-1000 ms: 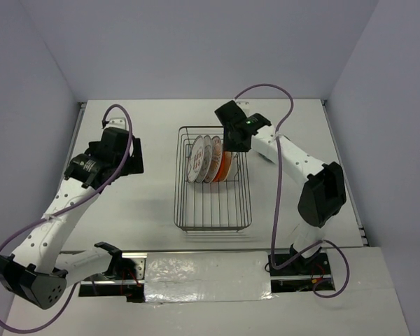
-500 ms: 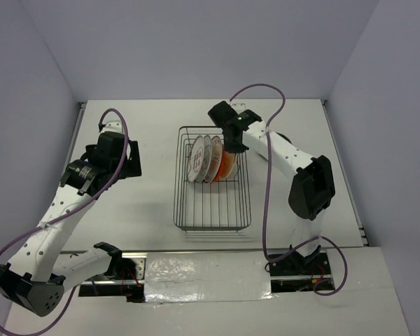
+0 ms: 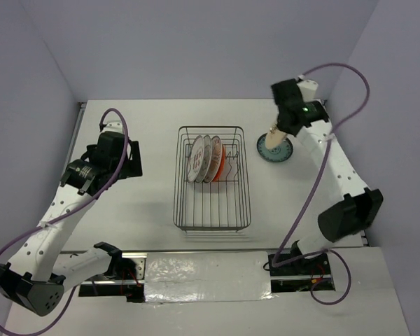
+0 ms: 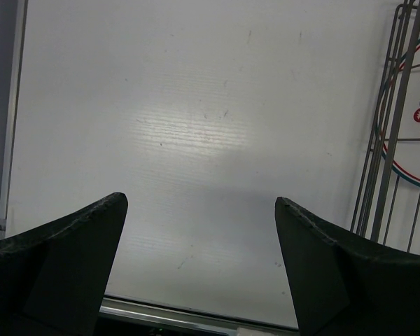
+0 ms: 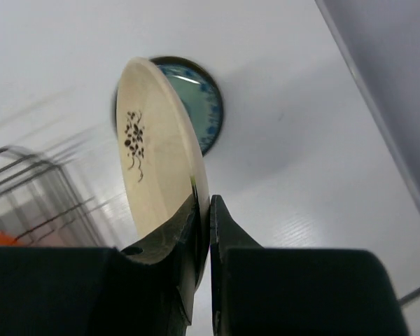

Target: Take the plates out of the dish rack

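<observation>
My right gripper carries the cream plate down and away from the rack next, tilting it to lie flat on the teal plate (image 3: 275, 151).
The dark wire dish rack (image 3: 211, 210) stands mid-table with four plates upright in its far half: three white patterned ones (image 3: 198, 158) and an orange one (image 3: 222, 162). A dark teal plate (image 3: 275, 151) lies flat on the table right of the rack. My right gripper (image 5: 208, 203) is shut on the rim of a cream plate with a small dark flower print (image 5: 157, 143), held on edge above the teal plate (image 5: 208, 112). The cream plate also shows in the top view (image 3: 274, 133). My left gripper (image 4: 199, 210) is open and empty over bare table left of the rack (image 4: 395, 126).
Grey walls close the table on the left, back and right. The table's near edge runs along the arm bases (image 3: 196, 269). A purple cable loops over each arm.
My right gripper lifted the cream plate out of the rack and carried it right, over the teal plate. My left arm has barely moved.
</observation>
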{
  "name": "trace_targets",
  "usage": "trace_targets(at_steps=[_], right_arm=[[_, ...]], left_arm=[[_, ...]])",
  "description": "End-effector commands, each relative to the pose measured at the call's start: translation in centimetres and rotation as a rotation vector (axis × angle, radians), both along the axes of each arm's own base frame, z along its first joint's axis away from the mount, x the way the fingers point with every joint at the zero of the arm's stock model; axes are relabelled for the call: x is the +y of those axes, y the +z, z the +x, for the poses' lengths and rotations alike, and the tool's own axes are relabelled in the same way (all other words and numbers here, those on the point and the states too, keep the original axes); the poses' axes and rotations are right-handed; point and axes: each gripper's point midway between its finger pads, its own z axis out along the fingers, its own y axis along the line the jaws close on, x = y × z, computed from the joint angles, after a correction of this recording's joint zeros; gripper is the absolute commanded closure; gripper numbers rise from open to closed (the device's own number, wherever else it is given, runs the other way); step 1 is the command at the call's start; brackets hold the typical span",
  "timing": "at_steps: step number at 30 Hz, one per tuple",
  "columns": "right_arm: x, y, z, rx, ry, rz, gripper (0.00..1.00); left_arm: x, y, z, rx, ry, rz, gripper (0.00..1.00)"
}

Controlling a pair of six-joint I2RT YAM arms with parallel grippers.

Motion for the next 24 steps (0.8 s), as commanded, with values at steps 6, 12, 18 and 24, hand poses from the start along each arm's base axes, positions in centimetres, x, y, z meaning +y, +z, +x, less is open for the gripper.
trace_targets(at_steps=[6, 12, 18, 24], right_arm=[[-6.3, -7.4, 8.0, -0.348, 0.018, 0.459, 1.00], [-7.0, -15.8, 9.4, -0.198, -0.013, 0.560, 0.90], [-6.8, -20.9, 8.3, -0.014, -0.089, 0.550, 0.29], [-5.2, -15.9, 2.8, 0.224, -0.183, 0.186, 0.00]], left_arm=[[-1.0, 2.4, 0.4, -0.044, -0.073, -0.033, 0.01], [-1.4, 1.0, 0.0, -0.022, -0.100, -0.041, 0.00], [-1.3, 0.7, 0.1, -0.011, -0.107, -0.028, 0.00], [-1.7, 1.9, 1.2, -0.023, -0.107, -0.027, 0.00]])
